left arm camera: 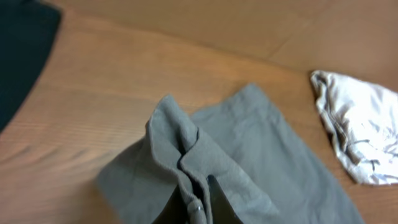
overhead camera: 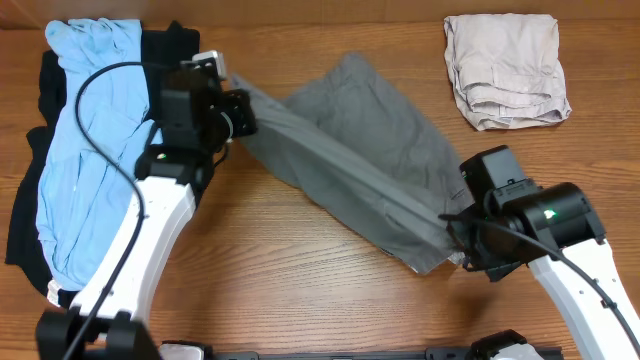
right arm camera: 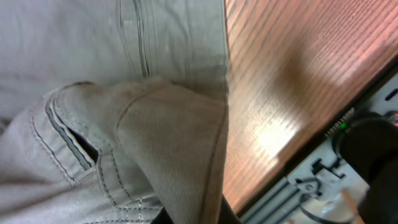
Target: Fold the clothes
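Note:
I have to move my left gripper outward and to the right in the overhead view next, over the tabletop beside the shorts, and keep their end away from the blue pile.
The grey shorts [overhead camera: 370, 150] lie stretched in a diagonal band across the table, one long edge lifted taut between both arms. My left gripper [overhead camera: 243, 110] is shut on the shorts' upper-left end; in the left wrist view the grey cloth [left arm camera: 249, 155] bunches into a ridge at that gripper [left arm camera: 198, 214]. My right gripper [overhead camera: 458, 228] is shut on the lower-right end. In the right wrist view a fold of the shorts [right arm camera: 124, 93] with a stitched pocket runs down into that gripper [right arm camera: 193, 214]. The fingers are mostly hidden by cloth.
A pile with a light blue garment [overhead camera: 85, 150] on black garments [overhead camera: 25, 220] lies at the left, under the left arm. A folded beige garment [overhead camera: 505, 70] sits at the back right. The table's front edge with a metal rail [right arm camera: 311, 180] is close by the right gripper.

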Tool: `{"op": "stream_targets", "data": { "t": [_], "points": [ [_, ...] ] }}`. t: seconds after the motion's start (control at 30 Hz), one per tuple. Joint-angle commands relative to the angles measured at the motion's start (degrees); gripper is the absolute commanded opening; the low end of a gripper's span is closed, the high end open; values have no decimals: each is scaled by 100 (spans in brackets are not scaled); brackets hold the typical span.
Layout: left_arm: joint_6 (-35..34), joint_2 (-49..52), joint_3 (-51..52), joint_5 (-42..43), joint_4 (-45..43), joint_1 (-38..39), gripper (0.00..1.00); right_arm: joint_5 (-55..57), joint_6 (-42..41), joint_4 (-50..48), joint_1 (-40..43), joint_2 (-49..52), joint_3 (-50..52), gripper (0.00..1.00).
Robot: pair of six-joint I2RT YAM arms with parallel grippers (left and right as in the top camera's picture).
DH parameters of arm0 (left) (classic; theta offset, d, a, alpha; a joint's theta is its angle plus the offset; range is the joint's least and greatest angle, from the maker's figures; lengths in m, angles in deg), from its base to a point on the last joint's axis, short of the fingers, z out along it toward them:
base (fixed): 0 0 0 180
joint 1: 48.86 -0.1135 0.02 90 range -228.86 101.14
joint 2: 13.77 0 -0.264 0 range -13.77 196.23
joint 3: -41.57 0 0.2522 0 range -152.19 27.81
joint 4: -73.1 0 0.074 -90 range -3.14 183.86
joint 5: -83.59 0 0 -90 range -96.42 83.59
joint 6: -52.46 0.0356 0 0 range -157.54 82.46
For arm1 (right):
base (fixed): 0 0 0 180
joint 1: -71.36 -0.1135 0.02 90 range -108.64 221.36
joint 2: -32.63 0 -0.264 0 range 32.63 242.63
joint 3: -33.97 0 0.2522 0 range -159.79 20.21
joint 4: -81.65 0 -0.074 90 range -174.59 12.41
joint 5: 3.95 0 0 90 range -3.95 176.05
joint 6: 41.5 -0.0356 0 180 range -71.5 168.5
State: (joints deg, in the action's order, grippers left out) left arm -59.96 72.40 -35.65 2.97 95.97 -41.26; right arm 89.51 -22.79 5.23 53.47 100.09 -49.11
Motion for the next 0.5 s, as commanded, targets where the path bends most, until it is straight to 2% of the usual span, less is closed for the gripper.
{"op": "stream_targets", "data": {
  "t": [0.0,0.27,0.47],
  "points": [
    [-170,345,-160,-684,-697,-138,4,791,111,101,564,-28,256,5],
    [-291,1027,-160,-680,-2192,149,4,813,811,-828,1526,181,501,4],
    [-289,1453,-160,-695,-3032,433,4,813,1027,-1032,2096,647,531,4]
  ]
}}
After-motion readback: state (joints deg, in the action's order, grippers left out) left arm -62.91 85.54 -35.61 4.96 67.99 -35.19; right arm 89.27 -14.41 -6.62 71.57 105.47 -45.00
